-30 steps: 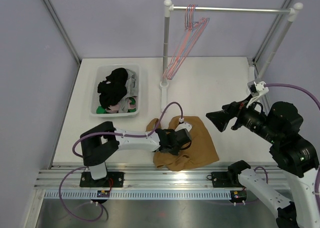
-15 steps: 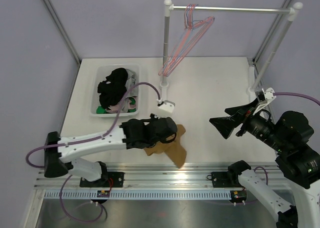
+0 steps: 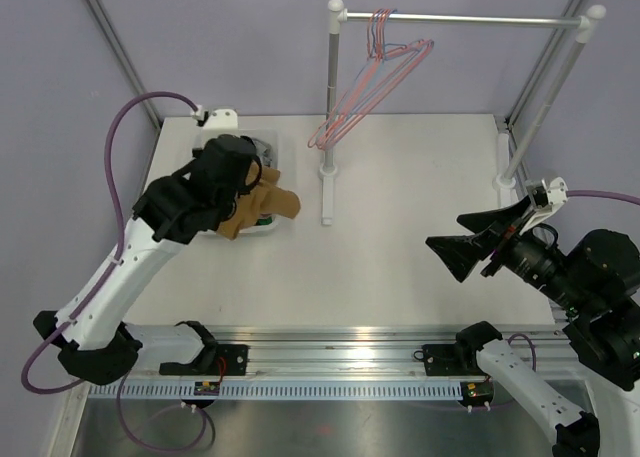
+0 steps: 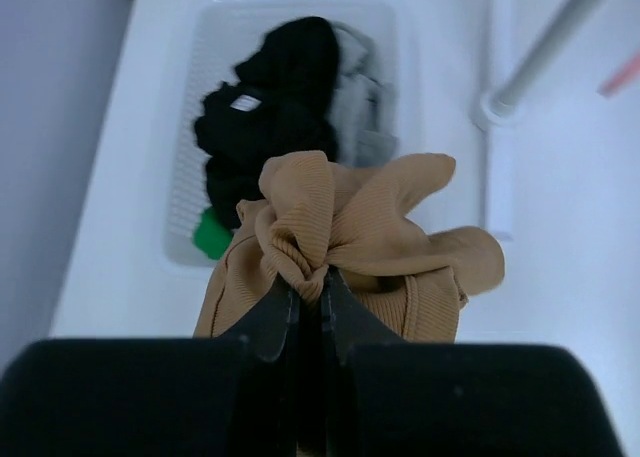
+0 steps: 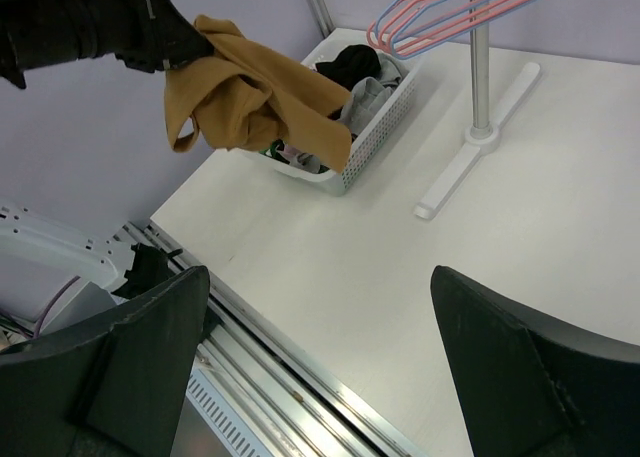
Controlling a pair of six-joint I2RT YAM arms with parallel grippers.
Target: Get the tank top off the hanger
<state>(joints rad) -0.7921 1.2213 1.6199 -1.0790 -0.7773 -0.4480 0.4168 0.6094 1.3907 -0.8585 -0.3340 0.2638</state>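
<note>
The tank top should next go outward from the basket's near side in my left gripper, then down onto the black and grey clothes inside (image 3: 262,152) (image 4: 299,105).
My left gripper (image 3: 238,199) is shut on a bunched tan tank top (image 3: 262,206) and holds it in the air over the white laundry basket (image 3: 277,147) at the table's back left. In the left wrist view the tank top (image 4: 350,232) hangs from my shut gripper (image 4: 311,285) above the basket (image 4: 185,202). The right wrist view shows the tank top (image 5: 255,92) too. Pink and blue wire hangers (image 3: 372,87) hang bare on the rail (image 3: 470,20). My right gripper (image 3: 462,245) is open and empty, raised over the table's right side.
The basket holds black (image 4: 275,102), grey and green clothes. The white rack's post (image 3: 329,107) and foot (image 3: 326,192) stand mid-table, right of the basket; a second post (image 3: 545,97) stands at the right. A metal rail (image 3: 350,337) runs along the near edge.
My left arm has lifted the tank top off the table's front middle and swung it back and left, over the basket. My right gripper has drifted slightly right. The hangers swing.
</note>
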